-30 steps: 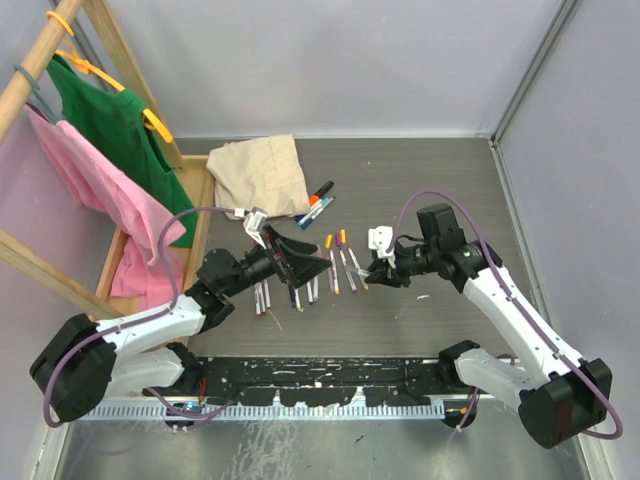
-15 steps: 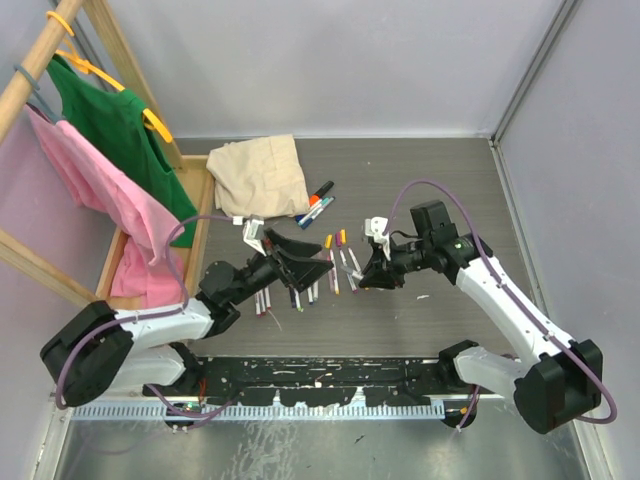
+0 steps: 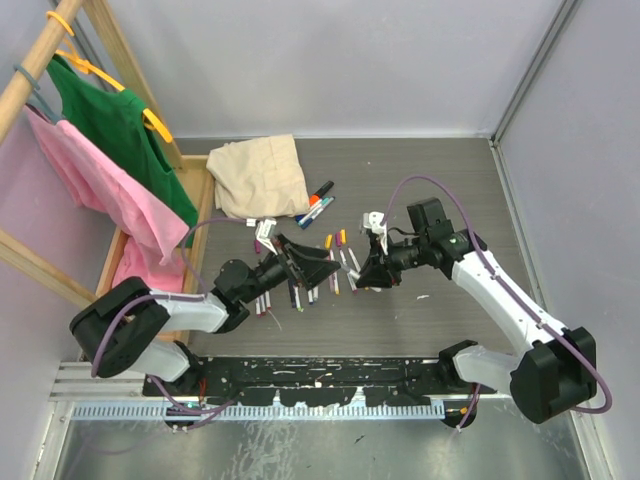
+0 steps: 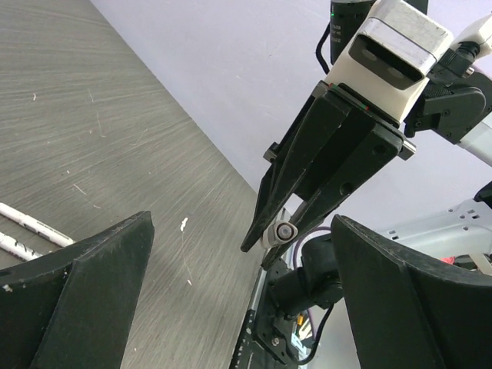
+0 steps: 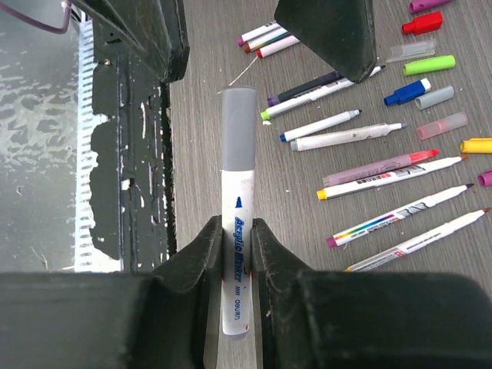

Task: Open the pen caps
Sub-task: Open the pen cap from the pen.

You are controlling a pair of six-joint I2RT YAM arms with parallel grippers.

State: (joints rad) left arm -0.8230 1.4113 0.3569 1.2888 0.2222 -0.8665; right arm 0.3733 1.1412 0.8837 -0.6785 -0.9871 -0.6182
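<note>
The bare tabletop (image 5: 465, 260) beside the row of uncapped pens has room for releasing the pen, so my right gripper will turn and move down there once my left gripper has pulled off the grey cap.
My right gripper (image 3: 366, 276) (image 5: 236, 231) is shut on a white-barrelled marker pen (image 5: 235, 265) with a grey cap (image 5: 238, 115), and the cap points at my left gripper. My left gripper (image 3: 324, 268) (image 4: 246, 307) is open, and its fingers (image 5: 330, 34) stand on either side of the cap's line, a short way off. In the left wrist view the cap (image 4: 286, 230) shows end-on between the right gripper's jaws. Several uncapped pens (image 5: 338, 138) and loose caps, red (image 5: 421, 23), green (image 5: 429, 64) and blue (image 5: 406, 94), lie on the table.
A beige cloth (image 3: 262, 175) lies at the back, with a black marker with an orange cap (image 3: 319, 193) beside it. A wooden rack with a green garment (image 3: 115, 120) and a pink garment (image 3: 100, 190) stands at the left. A black rail (image 3: 320, 375) runs along the near edge.
My left gripper has reached to the right, towards the right gripper. My right gripper has moved a little left with the pen, so the two are closer.
</note>
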